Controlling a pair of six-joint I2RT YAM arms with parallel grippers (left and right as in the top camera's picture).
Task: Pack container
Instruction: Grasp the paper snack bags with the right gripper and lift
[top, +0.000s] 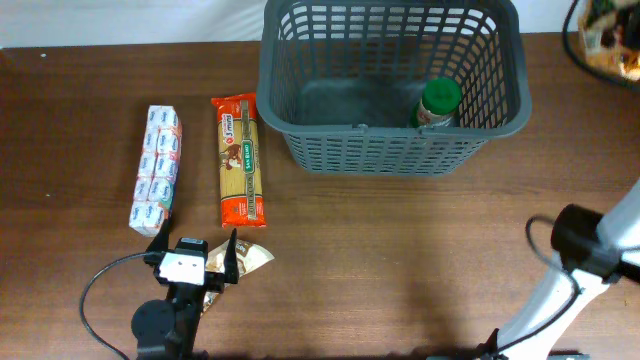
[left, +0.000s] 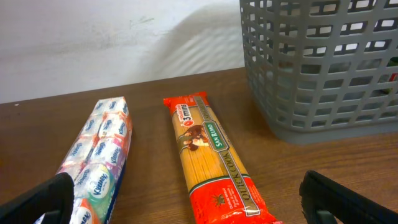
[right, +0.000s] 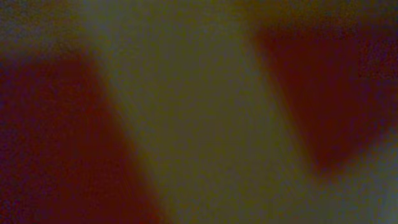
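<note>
The container's bottom beside the jar is bare. My right gripper will go left in the overhead view and down into the container (top: 300, 90) to release the brown snack packet.
The container (top: 300, 90) is a large dark grey slotted basket at the back middle of the table, and its wall shows in the left wrist view (left: 311, 74). A green-lidded jar (top: 437, 103) stands inside it at the front right. My left gripper (top: 195, 252) is open and empty near the front left, just short of a red spaghetti pack (top: 240, 160) and a tissue pack (top: 158, 168). In the left wrist view the gripper (left: 186, 202) has the spaghetti (left: 211, 155) and tissues (left: 99, 155) ahead of its fingers. The right arm (top: 580, 240) is at the front right; its gripper is at the back right corner.
A small tan foil packet (top: 252, 260) lies beside the left gripper's right finger, partly under it. A snack packet is held up by my right gripper at the back right corner. The right wrist view is a dark blur.
</note>
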